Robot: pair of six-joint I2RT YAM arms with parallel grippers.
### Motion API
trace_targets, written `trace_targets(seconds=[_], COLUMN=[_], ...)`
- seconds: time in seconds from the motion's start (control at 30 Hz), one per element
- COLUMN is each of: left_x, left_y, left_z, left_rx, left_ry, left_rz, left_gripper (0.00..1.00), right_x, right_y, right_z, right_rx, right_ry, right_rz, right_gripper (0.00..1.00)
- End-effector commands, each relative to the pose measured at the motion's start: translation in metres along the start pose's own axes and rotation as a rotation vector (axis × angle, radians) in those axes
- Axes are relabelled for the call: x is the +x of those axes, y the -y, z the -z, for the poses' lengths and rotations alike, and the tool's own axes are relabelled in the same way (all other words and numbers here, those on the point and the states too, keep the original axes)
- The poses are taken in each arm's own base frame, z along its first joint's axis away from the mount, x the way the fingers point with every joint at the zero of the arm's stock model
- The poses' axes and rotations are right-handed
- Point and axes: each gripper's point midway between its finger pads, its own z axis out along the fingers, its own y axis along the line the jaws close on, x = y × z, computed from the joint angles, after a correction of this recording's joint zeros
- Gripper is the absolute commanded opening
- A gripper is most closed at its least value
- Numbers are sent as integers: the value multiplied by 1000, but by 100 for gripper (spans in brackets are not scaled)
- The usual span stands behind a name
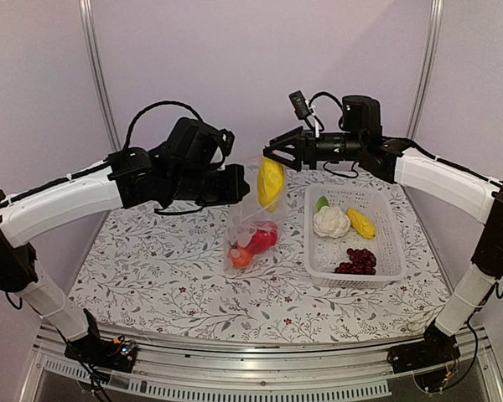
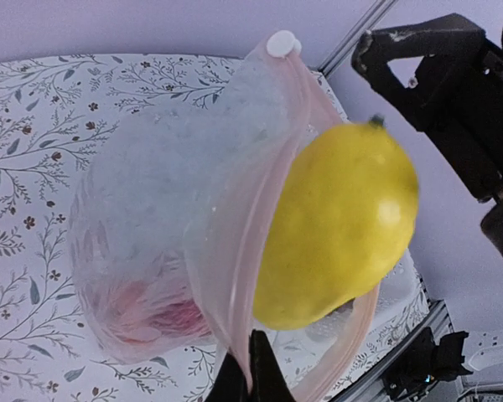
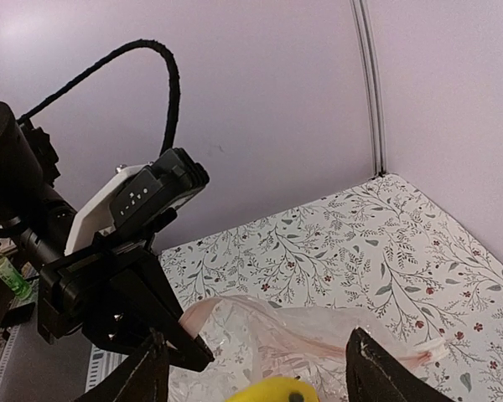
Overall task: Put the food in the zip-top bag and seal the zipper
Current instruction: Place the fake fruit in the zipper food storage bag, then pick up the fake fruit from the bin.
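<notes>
Next, my right gripper moves to the right in the top view and down onto the far end of the basket's yellow food piece [image 1: 355, 215], as it still lies unbagged.
My left gripper [image 1: 241, 186] is shut on the rim of the zip-top bag [image 1: 253, 226] and holds its mouth up. In the left wrist view the closed fingertips [image 2: 250, 377] pinch the pink zipper [image 2: 235, 276]. A yellow piece of food [image 1: 270, 182] sits in the bag's mouth, half inside. My right gripper [image 1: 270, 152] hangs open just above it, and its fingers [image 3: 377, 373] stand wide apart on either side of the yellow top [image 3: 272, 390] without touching it. A red pepper [image 1: 262, 240] and an orange pumpkin [image 1: 241, 255] lie at the bag's bottom.
A white mesh basket [image 1: 394, 251] stands right of the bag. It holds a cauliflower [image 1: 330, 221], a yellow piece [image 1: 360, 223], a small green piece [image 1: 322, 203] and dark red grapes [image 1: 357, 261]. A floral cloth [image 1: 151, 268] covers the table.
</notes>
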Motion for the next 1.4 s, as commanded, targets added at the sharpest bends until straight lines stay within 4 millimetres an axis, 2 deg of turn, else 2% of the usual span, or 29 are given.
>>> trace_targets(seconds=[0.0, 0.17, 0.3, 0.37, 0.5, 0.53, 0.63, 0.7, 0.83, 0.93, 1.1, 1.37], left_x=[-8, -8, -11, -17, -15, -14, -15, -14, -20, -19, -14, -12], left_y=[-11, -25, -35, -51, -114, -121, -106, -105, -88, -86, -83, -81], left_z=[7, 6, 9, 16, 23, 22, 19, 17, 14, 8, 2, 4], left_rx=[13, -8, -37, -92, -234, -226, -146, -144, -97, -87, -77, -72], left_ry=[32, 37, 49, 71, 90, 75, 67, 57, 56, 51, 29, 20], left_rz=[44, 63, 58, 62, 117, 146, 141, 143, 122, 116, 114, 110], left_gripper=[0, 0, 0, 0, 0, 0, 0, 0, 0, 0, 0, 0], right_x=[-3, -3, -11, -8, 5, 11, 37, 56, 94, 121, 156, 218], right_y=[-2, -10, -13, -1, 37, 49, 84, 102, 132, 152, 183, 212], right_z=[2, 11, 30, 45, 91, 102, 133, 152, 178, 191, 207, 211], right_rx=[18, 23, 89, 137, 267, 313, 475, 560, 685, 755, 872, 896], right_ry=[2, -20, -45, -67, -102, -118, -198, -264, -415, -505, -652, -871], right_rz=[44, 58, 118, 121, 60, 54, 71, 80, 63, 33, 4, -133], right_gripper=[72, 72, 72, 72, 71, 71, 70, 67, 57, 51, 32, 31])
